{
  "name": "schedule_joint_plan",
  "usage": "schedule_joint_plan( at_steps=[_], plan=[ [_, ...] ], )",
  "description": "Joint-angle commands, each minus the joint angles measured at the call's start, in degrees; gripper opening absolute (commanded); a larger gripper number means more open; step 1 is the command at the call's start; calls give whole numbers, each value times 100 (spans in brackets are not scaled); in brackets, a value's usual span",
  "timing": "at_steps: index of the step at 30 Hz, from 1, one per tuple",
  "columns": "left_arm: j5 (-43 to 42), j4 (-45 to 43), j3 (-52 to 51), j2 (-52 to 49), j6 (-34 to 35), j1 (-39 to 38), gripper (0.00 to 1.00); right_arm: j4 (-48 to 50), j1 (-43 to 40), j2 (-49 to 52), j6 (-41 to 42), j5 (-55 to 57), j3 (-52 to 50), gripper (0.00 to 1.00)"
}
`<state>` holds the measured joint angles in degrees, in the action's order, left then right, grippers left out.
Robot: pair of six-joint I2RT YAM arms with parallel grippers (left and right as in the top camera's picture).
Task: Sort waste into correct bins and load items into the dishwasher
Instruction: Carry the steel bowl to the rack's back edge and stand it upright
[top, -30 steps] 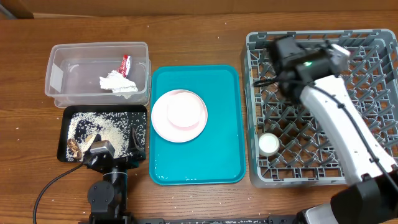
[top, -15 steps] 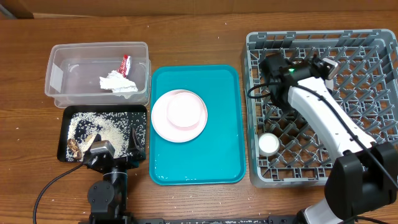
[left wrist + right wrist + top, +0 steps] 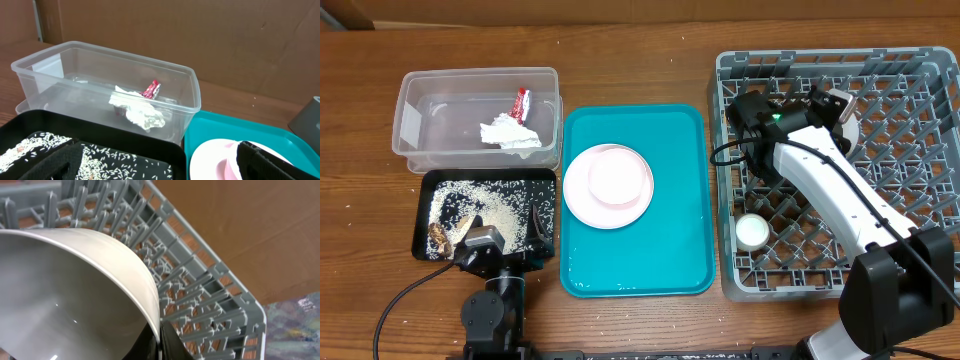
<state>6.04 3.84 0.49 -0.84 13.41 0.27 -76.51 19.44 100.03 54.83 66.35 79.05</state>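
The pale bowl hangs tilted on edge above the grey rack's wires. It goes down among them next, as my right gripper lowers and releases its rim.
My right gripper is over the grey dish rack, shut on the rim of the pale bowl. In the right wrist view the fingers pinch the bowl, tilted on edge above the rack's pegs. A small white cup stands in the rack. The pink-rimmed white plate lies on the teal tray. The tissue and red wrapper lie in the clear tub. Rice covers the black tray. My left gripper is open and empty at that tray's front edge. I see no chopsticks.
The teal tray sits between the bins and the rack. The left wrist view shows the tub, tissue, wrapper, black tray and plate. Brown scraps lie in the black tray's front left corner.
My right gripper has moved left and toward the front over the rack, carrying the bowl lower among the pegs. The left arm has not moved.
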Motion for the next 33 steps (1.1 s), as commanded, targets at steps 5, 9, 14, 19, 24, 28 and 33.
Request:
schedule_joint_plan(
  at_steps=[5, 9, 14, 19, 24, 28, 33],
  plan=[
    [-28, -7, -22, 59, 55, 50, 100, 369, -330, 122, -160, 487, -28, 4],
    [-28, -7, -22, 59, 57, 50, 100, 420, -546, 271, -275, 308, -28, 4],
    [-28, -7, -22, 59, 57, 50, 100, 426, -533, 361, -278, 142, -28, 4],
    [-28, -7, -22, 59, 55, 50, 100, 452, -415, 367, -275, -39, -109, 4],
    [-28, -7, -22, 59, 57, 50, 100, 402, -391, 367, -275, -20, -240, 4],
    [-28, -7, -22, 59, 55, 50, 100, 387, -374, 367, -358, 297, -240, 4],
    [-28, -7, -22, 59, 57, 50, 100, 428, -391, 365, -409, 691, -236, 4]
  ],
)
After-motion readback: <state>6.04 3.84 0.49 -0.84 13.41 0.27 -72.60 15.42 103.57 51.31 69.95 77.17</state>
